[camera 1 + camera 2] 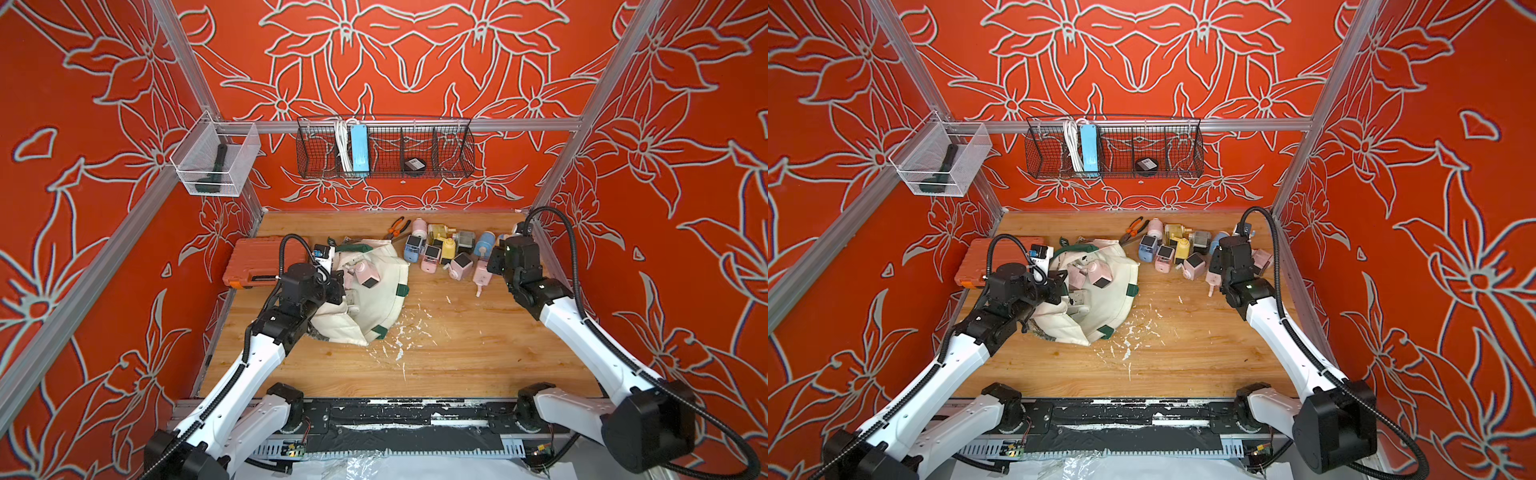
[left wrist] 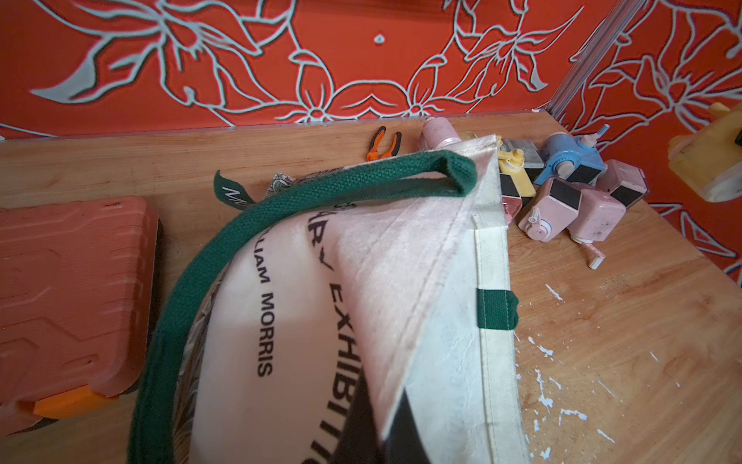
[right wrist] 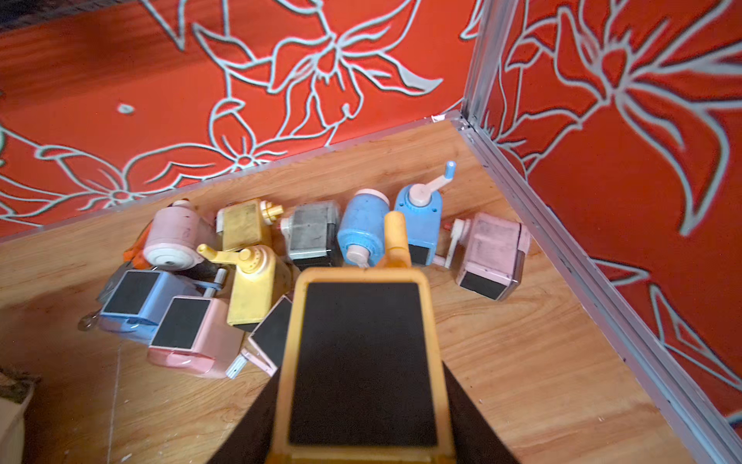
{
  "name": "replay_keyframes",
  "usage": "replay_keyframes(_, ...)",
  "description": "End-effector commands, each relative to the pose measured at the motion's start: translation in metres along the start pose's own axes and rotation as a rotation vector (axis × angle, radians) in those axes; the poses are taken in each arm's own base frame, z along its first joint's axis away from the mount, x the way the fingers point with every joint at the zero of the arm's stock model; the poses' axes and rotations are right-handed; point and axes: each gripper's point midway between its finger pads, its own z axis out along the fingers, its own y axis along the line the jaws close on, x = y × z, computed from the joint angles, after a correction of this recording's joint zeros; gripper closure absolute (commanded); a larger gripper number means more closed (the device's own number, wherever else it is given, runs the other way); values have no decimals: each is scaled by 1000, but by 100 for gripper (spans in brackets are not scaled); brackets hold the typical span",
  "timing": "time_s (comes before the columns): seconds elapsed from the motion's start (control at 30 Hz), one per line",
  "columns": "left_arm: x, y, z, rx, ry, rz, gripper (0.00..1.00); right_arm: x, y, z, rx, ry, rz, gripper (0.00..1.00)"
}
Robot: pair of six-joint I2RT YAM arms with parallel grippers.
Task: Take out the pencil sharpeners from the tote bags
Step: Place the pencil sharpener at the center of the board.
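The yellow sharpener goes down in my right gripper onto the bare wood (image 1: 497, 286) beside the back-pointing pink handle next. It gets released there, as that free spot lies below.
The cream tote bag (image 1: 384, 309) with green straps lies slumped at the table's left middle, its mouth facing up. Pink pencil sharpeners (image 1: 365, 272) show inside it. My left gripper (image 1: 338, 286) is shut on the bag's canvas edge (image 2: 401, 305), holding it lifted. A pile of several pastel sharpeners (image 1: 449, 249) lies at the back right. Just above that pile my right gripper (image 3: 361, 422) is shut on a yellow sharpener (image 3: 361, 361), its dark drawer front facing the wrist camera. In both top views the right gripper (image 1: 1235, 253) hides that sharpener.
An orange tool case (image 1: 266, 262) lies left of the bag. Orange-handled pliers (image 1: 397, 228) lie at the back. White flecks (image 1: 399, 340) dot the wood. A wire basket (image 1: 386, 149) and a clear bin (image 1: 216, 160) hang on the frame.
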Motion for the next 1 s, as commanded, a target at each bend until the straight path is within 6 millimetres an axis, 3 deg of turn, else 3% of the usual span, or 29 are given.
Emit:
replay_keyframes(0.0,12,-4,-2,20,29,-7,100,10,-20,14,86,14,45,65)
replay_keyframes(0.23,13,-5,-1,19,34,-4,100,41,-47,44,187,112,68,61)
replay_keyframes(0.47,13,-4,0,18,35,-5,100,58,-62,63,239,167,93,60)
replay_keyframes(0.97,13,-4,0,16,35,-3,100,72,-50,107,188,235,60,61)
